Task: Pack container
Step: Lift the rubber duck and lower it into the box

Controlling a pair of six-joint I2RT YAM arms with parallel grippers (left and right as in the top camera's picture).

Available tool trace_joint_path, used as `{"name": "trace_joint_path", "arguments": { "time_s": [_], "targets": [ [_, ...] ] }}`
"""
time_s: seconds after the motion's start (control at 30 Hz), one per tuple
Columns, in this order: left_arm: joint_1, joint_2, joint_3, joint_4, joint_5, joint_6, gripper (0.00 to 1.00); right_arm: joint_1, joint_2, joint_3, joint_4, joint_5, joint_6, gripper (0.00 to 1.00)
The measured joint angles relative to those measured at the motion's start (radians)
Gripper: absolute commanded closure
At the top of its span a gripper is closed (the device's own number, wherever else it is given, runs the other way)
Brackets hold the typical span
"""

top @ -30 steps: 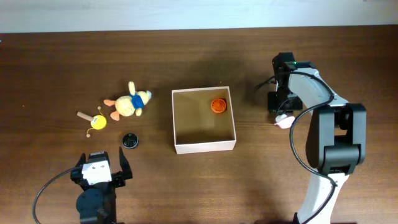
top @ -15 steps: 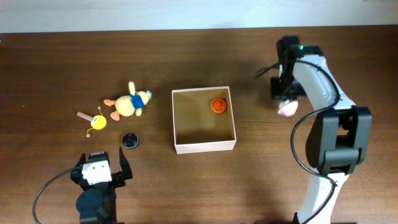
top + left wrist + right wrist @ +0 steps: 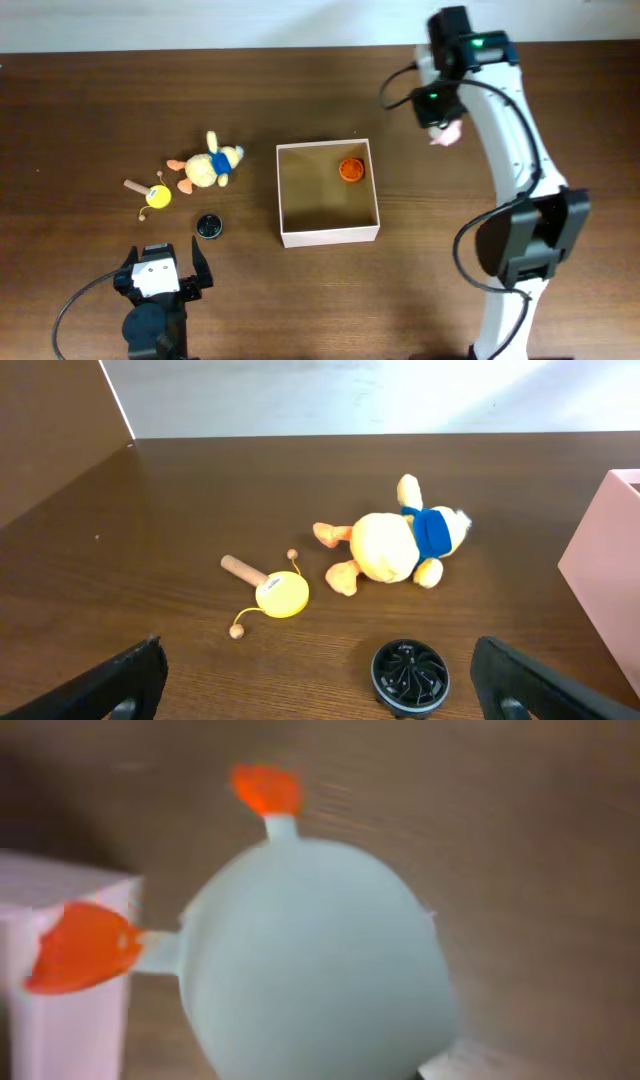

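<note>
The right gripper moves back, to the left in the overhead view and down into the container's near half next. It releases the toy there, since that half lies bare.
The container (image 3: 330, 236), a square white box with a tan inside, sits mid-table and holds a small orange toy (image 3: 351, 169). Its wall shows at the right edge of the left wrist view (image 3: 605, 570). My right gripper (image 3: 441, 112) is above the table, beyond the box's far right corner, shut on a pale round toy (image 3: 446, 131). That toy fills the right wrist view (image 3: 320, 960), its orange tips sticking out, and hides the fingers. My left gripper (image 3: 160, 280) is open and empty at the near left, with a black disc (image 3: 410, 674) on the table just beyond its right finger.
A yellow plush duck in a blue top (image 3: 207, 165) lies left of the box. A yellow hand drum with a wooden handle (image 3: 155, 194) and the black disc (image 3: 208, 227) lie near it. The pale table edge runs along the far side.
My right gripper has lifted the pale toy from the table at the right and carried it away and to the left, toward the box's far right corner. The left arm has not moved.
</note>
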Motion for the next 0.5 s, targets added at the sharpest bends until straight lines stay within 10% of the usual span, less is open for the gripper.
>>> {"name": "trace_joint_path", "arguments": {
  "time_s": [0.5],
  "targets": [
    [0.000,0.000,0.000,0.000,0.000,0.000,0.01,0.341,0.000,0.069,-0.150,-0.144,-0.462,0.96]
  ]
}}
